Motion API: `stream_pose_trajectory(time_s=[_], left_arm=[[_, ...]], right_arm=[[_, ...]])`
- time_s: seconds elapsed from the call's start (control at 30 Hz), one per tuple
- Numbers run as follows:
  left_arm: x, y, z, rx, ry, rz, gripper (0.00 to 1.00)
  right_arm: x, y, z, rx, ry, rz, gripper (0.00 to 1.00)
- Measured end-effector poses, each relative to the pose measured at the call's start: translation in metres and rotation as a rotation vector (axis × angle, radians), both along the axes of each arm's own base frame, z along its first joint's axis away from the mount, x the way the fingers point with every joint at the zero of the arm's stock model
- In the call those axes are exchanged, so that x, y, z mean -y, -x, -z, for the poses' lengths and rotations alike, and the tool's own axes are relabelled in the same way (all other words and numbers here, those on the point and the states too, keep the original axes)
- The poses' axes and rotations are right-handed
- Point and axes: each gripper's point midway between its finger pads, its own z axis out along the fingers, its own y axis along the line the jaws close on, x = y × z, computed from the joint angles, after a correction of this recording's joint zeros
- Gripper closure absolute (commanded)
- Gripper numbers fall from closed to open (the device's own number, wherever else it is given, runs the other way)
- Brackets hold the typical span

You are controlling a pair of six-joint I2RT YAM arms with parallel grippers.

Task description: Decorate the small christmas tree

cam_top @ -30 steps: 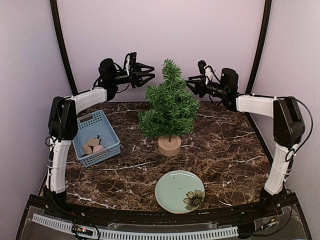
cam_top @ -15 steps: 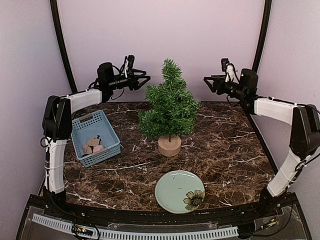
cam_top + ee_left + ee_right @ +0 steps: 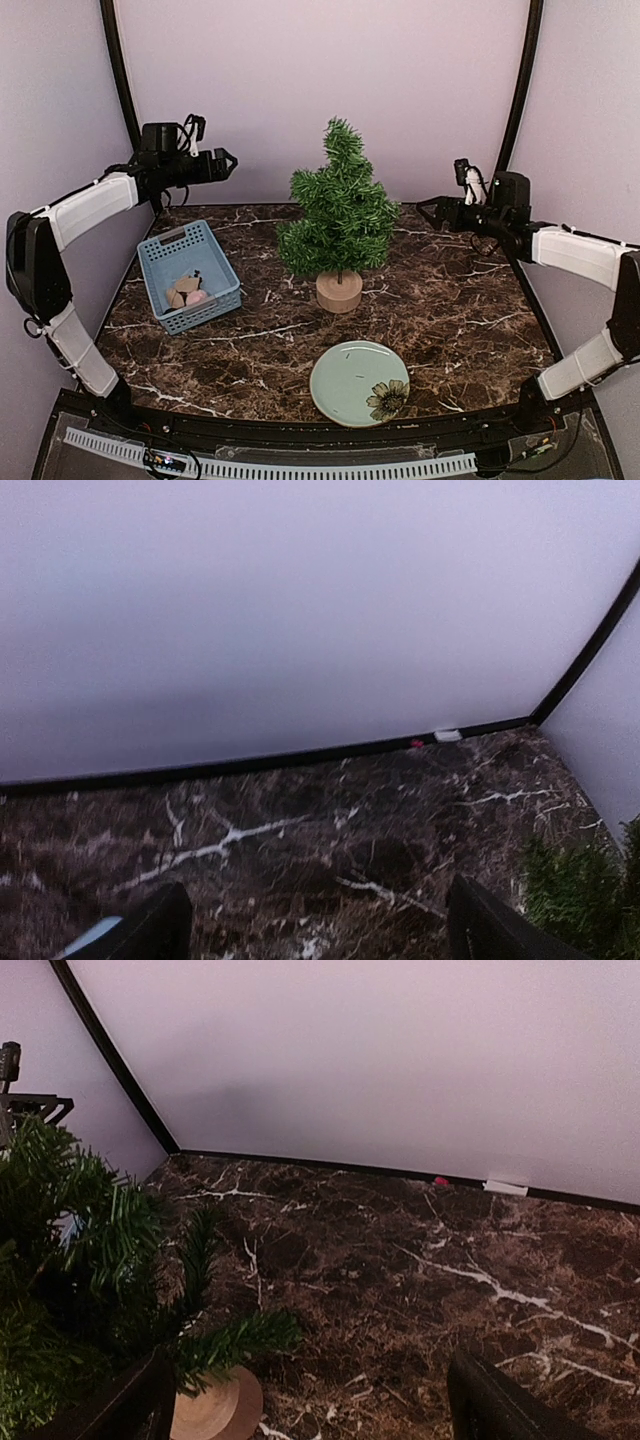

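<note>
The brown piece's knot [image 3: 178,291] in the blue basket is below and back from my left gripper, so next my left gripper will tilt downward and move down and back onto it.
The small christmas tree [image 3: 338,215] stands on its round wooden stump [image 3: 339,292] at the table's middle back, with no ornament visible on its dark green branches. My left gripper [image 3: 225,160] hovers open, high at the back left, above the far end of the blue basket and well clear of the tree. My right gripper [image 3: 428,210] is open to the right of the tree, apart from it. In the left wrist view the gripper [image 3: 320,935] holds nothing, and tree needles [image 3: 580,900] show at the right. In the right wrist view the empty gripper [image 3: 310,1410] faces the tree [image 3: 70,1260] and stump [image 3: 215,1410].
A blue basket [image 3: 206,311] sits left of the tree with a few small brown and pink pieces [image 3: 186,292] inside. A pale green plate [image 3: 345,380] with a flower print lies near the front edge. Walls close in at the back and both sides.
Both grippers have drawn back from the tree's upper branches, the left swinging far left, the right moving right and lower. Both have stayed open.
</note>
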Motion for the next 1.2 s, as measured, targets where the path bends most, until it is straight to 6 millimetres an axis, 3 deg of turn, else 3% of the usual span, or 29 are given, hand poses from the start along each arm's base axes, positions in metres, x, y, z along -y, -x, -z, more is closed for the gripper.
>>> stream_pose_trajectory(time_s=[0.2,0.27,0.37,0.43,0.57,0.83,1.03,1.2], left_arm=[[-0.052,0.037,0.098,-0.344,-0.103,-0.267,0.09],[-0.071,0.062,0.133,-0.463,-0.162,-0.345,0.12],[-0.093,0.100,0.167,-0.594,-0.222,-0.425,0.30],[-0.104,0.123,0.178,-0.648,-0.247,-0.461,0.42],[-0.119,0.146,0.195,-0.724,-0.281,-0.508,0.49],[-0.142,0.169,0.236,-0.874,-0.404,-0.572,0.47],[-0.154,0.176,0.251,-0.931,-0.439,-0.601,0.52],[-0.157,0.177,0.268,-0.978,-0.458,-0.601,0.67]], right_arm=[[0.008,0.025,0.016,-0.082,0.022,0.018,0.05],[0.009,0.032,0.019,-0.097,0.029,0.021,0.06],[0.007,0.042,0.024,-0.121,0.038,0.014,0.07],[0.002,0.048,0.030,-0.139,0.040,-0.003,0.08],[-0.010,0.058,0.037,-0.168,0.048,-0.043,0.08],[-0.015,0.064,0.042,-0.187,0.059,-0.069,0.07],[-0.016,0.065,0.042,-0.187,0.058,-0.071,0.07],[-0.016,0.064,0.043,-0.188,0.059,-0.072,0.07]])
